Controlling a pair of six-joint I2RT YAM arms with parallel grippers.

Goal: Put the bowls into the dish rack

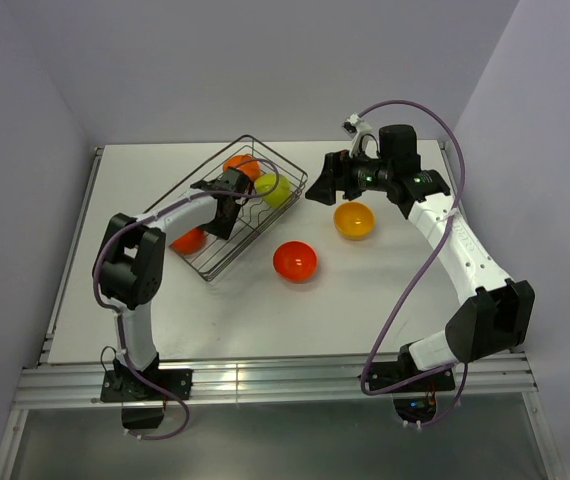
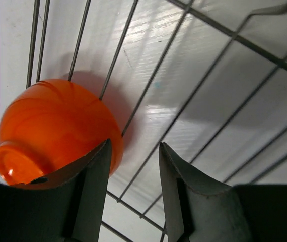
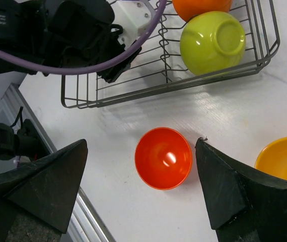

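Note:
My right gripper should next move down and to the right in the top view, onto the bowl's far rim (image 1: 363, 206), because the yellow-orange bowl is standing upright outside the rack (image 1: 265, 225).
The dish rack (image 1: 265, 225) is a dark wire basket at the back left. It holds an orange bowl (image 1: 240, 165), a lime green bowl (image 1: 272, 190) and an orange-red bowl (image 1: 187, 240) at its near end. My left gripper (image 1: 225, 212) is open and empty inside the rack. In the left wrist view its gripper (image 2: 133, 154) is just right of the upturned orange-red bowl (image 2: 53, 126). A red-orange bowl (image 1: 294, 261) and a yellow-orange bowl (image 1: 354, 220) stand on the table. My right gripper (image 1: 317, 192) is open and empty, high above the red-orange bowl (image 3: 162, 157).
The right wrist view shows the rack's wire wall (image 3: 168, 83), the lime green bowl (image 3: 213, 41), the orange bowl (image 3: 199, 6), the yellow-orange bowl (image 3: 284, 159) and my left arm with its purple cable (image 3: 58, 30). The table's near edge is an aluminium rail (image 1: 265, 380).

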